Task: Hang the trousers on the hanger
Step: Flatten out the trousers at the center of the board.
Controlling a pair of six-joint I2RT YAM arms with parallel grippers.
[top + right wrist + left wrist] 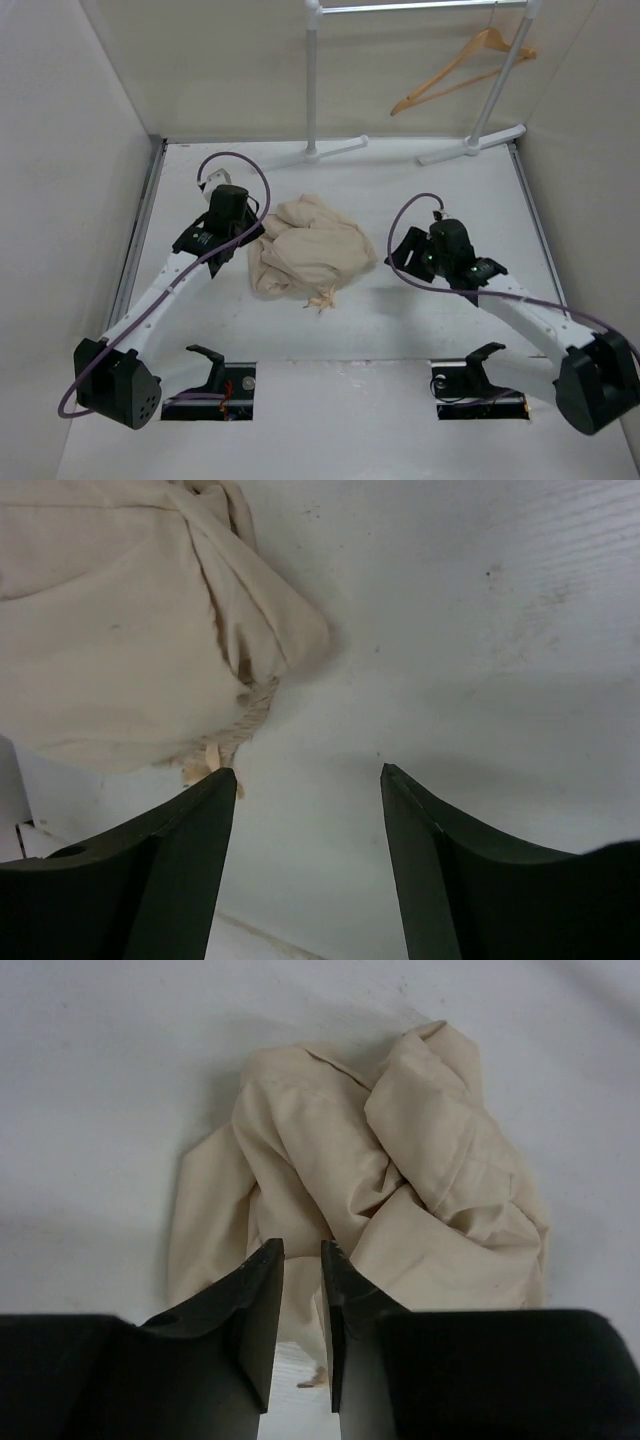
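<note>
My right gripper goes to the left in the top view onto the raised end of the trousers next, since its open fingers stand over bare table.
The trousers [312, 250] lie crumpled in a beige heap on the white table, a drawstring trailing from the near edge. My left gripper [255, 235] hovers above the heap's left edge. In the left wrist view its jaws [300, 1248] stand only a narrow slit apart, with a fold of the trousers [400, 1160] below the tips. My right gripper [398, 255] is to the right of the heap, apart from it. It [305, 770] is open over bare table, the trousers [120, 630] up and left of its left finger. The wooden hanger [460, 70] hangs on the rack at the back right.
A white clothes rack [312, 80] stands at the back, its feet [470, 145] resting on the table's far edge. White walls close in both sides. Two black holders [210, 368] [480, 362] sit by cut-outs at the near edge.
</note>
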